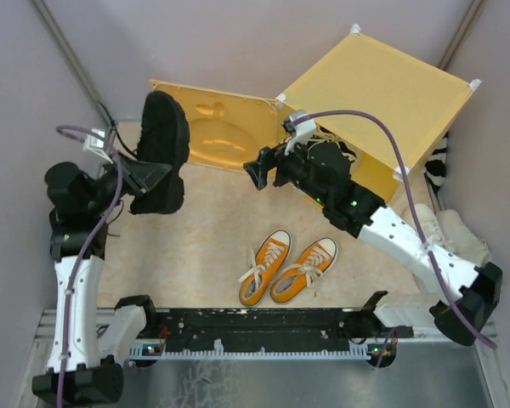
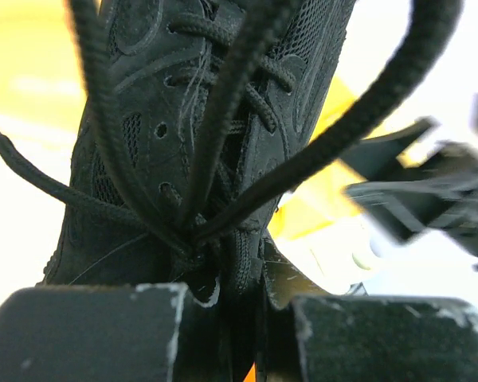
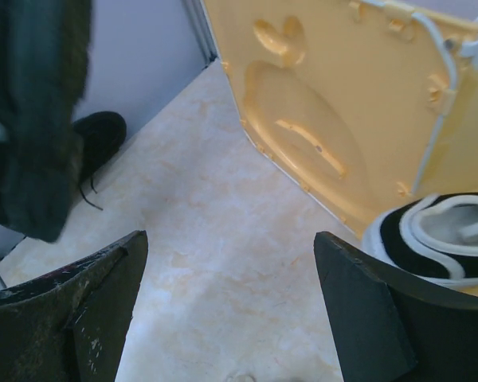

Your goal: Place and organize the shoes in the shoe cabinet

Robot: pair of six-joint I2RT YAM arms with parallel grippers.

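The floor in front of the open door is bare, so I should next move my left gripper down toward the right in the overhead view and put the all-black sneaker there.
An all-black sneaker (image 1: 161, 127) hangs above the floor at the left, sole toward the top camera. My left gripper (image 1: 147, 176) is shut on it. In the left wrist view the fingers (image 2: 88, 334) pinch its tongue and laces (image 2: 215, 119). A second black shoe (image 3: 100, 137) lies on the floor by the wall. The orange pair (image 1: 286, 269) sits side by side mid-floor. The yellow shoe cabinet (image 1: 378, 85) stands at the back right with its door (image 1: 212, 127) swung open. My right gripper (image 1: 257, 172) hovers open in front of the cabinet opening. A black-and-white sneaker (image 3: 438, 239) sits inside.
A cream-white pair (image 1: 449, 231) lies against the right wall beside the right arm. The embossed door (image 3: 319, 111) stands just left of my right gripper (image 3: 231, 247). Grey walls close in on both sides. A black rail (image 1: 255, 327) runs along the near edge.
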